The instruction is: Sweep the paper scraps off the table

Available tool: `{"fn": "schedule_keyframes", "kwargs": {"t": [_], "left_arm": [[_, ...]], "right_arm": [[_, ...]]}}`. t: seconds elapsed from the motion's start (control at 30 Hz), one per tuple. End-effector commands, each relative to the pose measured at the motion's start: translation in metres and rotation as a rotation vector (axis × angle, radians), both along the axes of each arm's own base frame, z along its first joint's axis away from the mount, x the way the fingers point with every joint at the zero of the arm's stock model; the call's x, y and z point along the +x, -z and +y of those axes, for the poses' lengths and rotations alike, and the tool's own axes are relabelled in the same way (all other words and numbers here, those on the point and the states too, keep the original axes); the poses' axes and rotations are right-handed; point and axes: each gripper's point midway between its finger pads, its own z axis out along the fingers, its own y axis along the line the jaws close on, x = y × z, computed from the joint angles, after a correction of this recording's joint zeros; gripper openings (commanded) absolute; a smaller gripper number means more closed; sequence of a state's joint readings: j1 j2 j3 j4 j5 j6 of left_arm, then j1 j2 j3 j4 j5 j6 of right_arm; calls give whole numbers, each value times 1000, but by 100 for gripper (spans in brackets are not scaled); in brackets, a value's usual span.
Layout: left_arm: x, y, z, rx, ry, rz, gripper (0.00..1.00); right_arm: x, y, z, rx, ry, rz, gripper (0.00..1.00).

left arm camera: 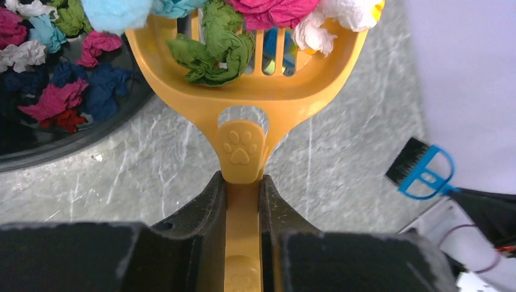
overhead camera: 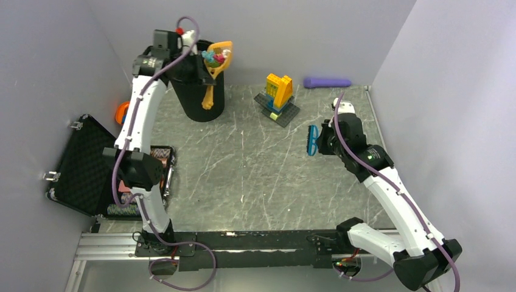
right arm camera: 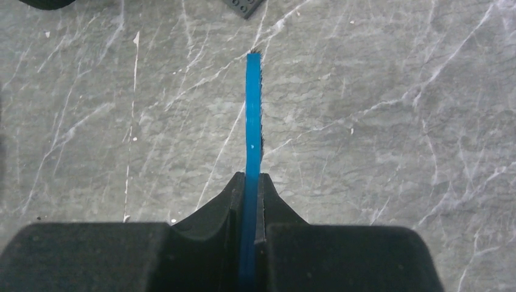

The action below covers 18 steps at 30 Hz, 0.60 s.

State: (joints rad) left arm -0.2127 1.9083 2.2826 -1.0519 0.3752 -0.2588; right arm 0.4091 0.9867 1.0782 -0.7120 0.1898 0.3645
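Note:
I will tilt the brush and bring it down with my right gripper onto scrap-free tabletop by the dark plate [overhead camera: 280, 146] [right arm camera: 235, 70], then let go of it. That spot is below the gripper, to its left in the top view.
My left gripper [left arm camera: 243, 182] is shut on the handle of the orange slotted scoop [left arm camera: 255, 91] and holds it over the rim of the black bin [overhead camera: 198, 91]. The scoop [overhead camera: 217, 61] carries several paper scraps [left arm camera: 213, 48] in green, magenta, white and teal. More scraps [left arm camera: 55, 91] lie inside the bin [left arm camera: 91, 131]. My right gripper [right arm camera: 251, 179] is shut on the blue brush [right arm camera: 252, 115], held edge-on above the bare table [right arm camera: 365, 121]. In the top view the brush [overhead camera: 313, 140] hangs right of centre over the table [overhead camera: 243, 176]. No loose scraps show on the table.
A yellow-and-blue brick build [overhead camera: 278, 97] stands on a dark plate at the back centre. A purple cylinder [overhead camera: 327, 82] lies by the back wall. An open black foam-lined case [overhead camera: 91, 164] sits at the left edge. An orange object [overhead camera: 122, 112] shows behind the left arm.

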Motion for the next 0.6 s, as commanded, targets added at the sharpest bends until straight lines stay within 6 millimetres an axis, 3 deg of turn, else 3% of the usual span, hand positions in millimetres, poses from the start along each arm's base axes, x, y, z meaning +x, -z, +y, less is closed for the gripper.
{"fn": "schedule_keyframes", "kwargs": {"t": [0.0,0.17,0.57], "left_arm": [[11,-36,11,-356,61,10,0],[19,-51,36,-588,44,42,0],[17,-80,64,-1052,169,105,0]], "right_arm": [[0,-7,7,55,-16,-25,0],[0,-8,12,79,-28,-25,0],[-3,-7,15,94,-38,-16,0]]}}
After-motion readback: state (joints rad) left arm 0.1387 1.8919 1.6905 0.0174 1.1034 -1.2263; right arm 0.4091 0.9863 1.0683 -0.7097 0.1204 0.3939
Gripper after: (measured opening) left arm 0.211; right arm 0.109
